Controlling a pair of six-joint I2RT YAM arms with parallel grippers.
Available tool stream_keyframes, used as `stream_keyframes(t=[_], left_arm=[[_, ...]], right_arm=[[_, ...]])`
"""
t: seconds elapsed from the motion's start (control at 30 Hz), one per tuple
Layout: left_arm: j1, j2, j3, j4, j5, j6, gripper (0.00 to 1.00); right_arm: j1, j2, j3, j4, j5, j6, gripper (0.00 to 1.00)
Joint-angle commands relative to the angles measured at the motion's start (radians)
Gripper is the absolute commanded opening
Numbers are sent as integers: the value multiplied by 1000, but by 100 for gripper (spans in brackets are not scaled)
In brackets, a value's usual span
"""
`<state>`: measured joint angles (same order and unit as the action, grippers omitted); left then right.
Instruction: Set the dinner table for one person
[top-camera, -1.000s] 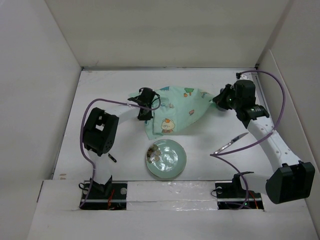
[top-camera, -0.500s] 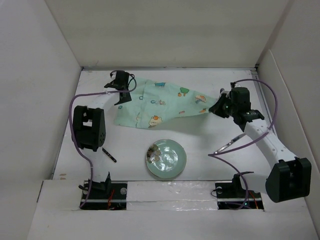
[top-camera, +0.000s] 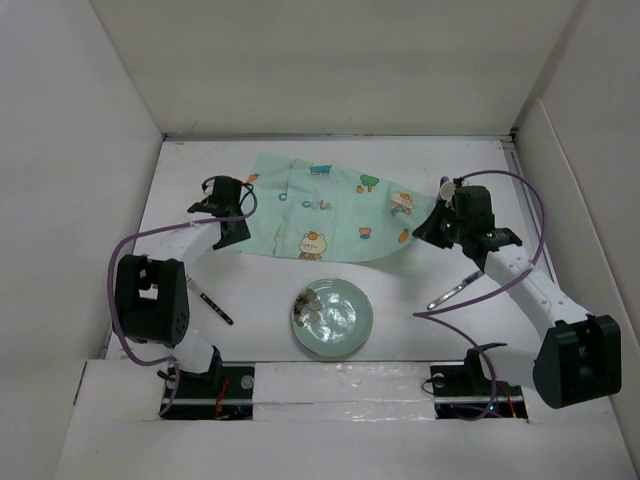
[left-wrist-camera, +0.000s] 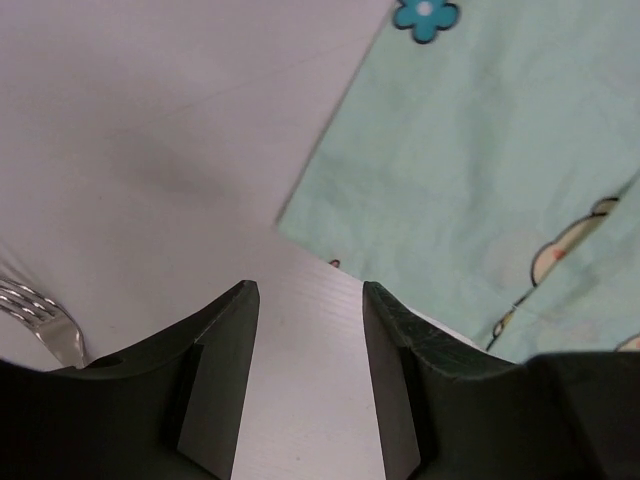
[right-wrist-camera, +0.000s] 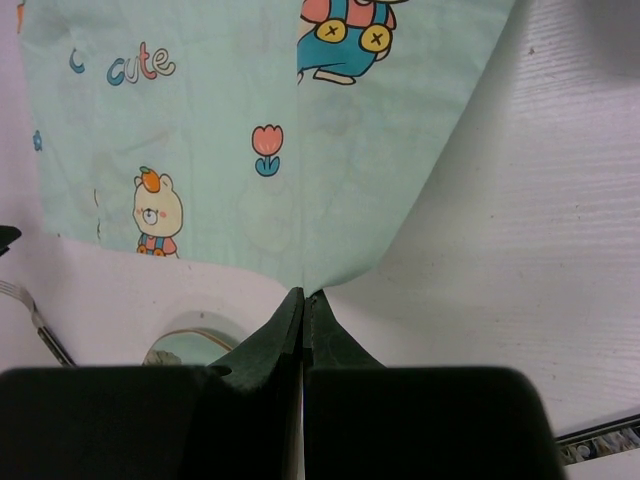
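My left gripper is open and has only bare table between its fingers, so it needs to go down next until its fingers straddle the mat's edge by the mat's near corner (top-camera: 244, 248) (left-wrist-camera: 299, 216).
The mint-green cartoon-print cloth mat (top-camera: 325, 208) lies spread out on the far half of the white dinner table (top-camera: 405, 300). My left gripper (top-camera: 229, 222) is open and empty at the mat's near left corner. In the left wrist view bare table shows between the jaws (left-wrist-camera: 305, 292), with the mat (left-wrist-camera: 480, 150) just beyond. My right gripper (top-camera: 433, 226) is shut on the mat's right corner. The right wrist view shows that corner pinched at the fingertips (right-wrist-camera: 304, 296), with the mat (right-wrist-camera: 240, 120) stretching away from them.
A mint-green plate (top-camera: 350, 335) with food bits sits near the front middle, and its rim shows in the right wrist view (right-wrist-camera: 190, 333). A fork (top-camera: 215, 308) lies left of it; its tines show in the left wrist view (left-wrist-camera: 40, 315). A knife (top-camera: 460, 288) lies right of the plate. White panels border the table.
Both grippers drew the mat out flat and toward the left. The left gripper moved left and let go of the left corner. The right gripper still holds its corner.
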<state>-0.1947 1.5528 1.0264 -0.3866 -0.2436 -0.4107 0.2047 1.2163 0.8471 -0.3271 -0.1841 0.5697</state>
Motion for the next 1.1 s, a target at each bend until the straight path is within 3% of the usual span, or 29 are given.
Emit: stream_keyframes(t=[0.0,0.23,0.4,0.57,0.6,0.63,0.67,0.87,1.07], left_arm=[[58,1,-29,29,35,-57,43],[58,141,38,63,76,-77,47],[58,239,64,69,99,-89,44],[58,248,58,83,70,-79,27],[58,256,63,81,70,-67,19],[58,262,72,75,69,-63,4],[58,266,75,72,64,-62,0],[58,137,168,28,87,-33,0],[58,-58,409,-58,135,-19,0]], right_arm=[[5,-27,-11,49,-20,2,0],[5,-55,-40,46,-26,-11,0],[5,-89,-54,37,-26,-10,0],[-4,-100,-45,30,-17,-18,0],[-4,-98,-45,30,-18,-16,0],[-4,-97,-42,33,-21,-14,0],[-4,-98,-39,33,-21,-13,0],[-4,-74,0,39,-34,-7,0],[-13,-63,229,-51,-15,-42,0]])
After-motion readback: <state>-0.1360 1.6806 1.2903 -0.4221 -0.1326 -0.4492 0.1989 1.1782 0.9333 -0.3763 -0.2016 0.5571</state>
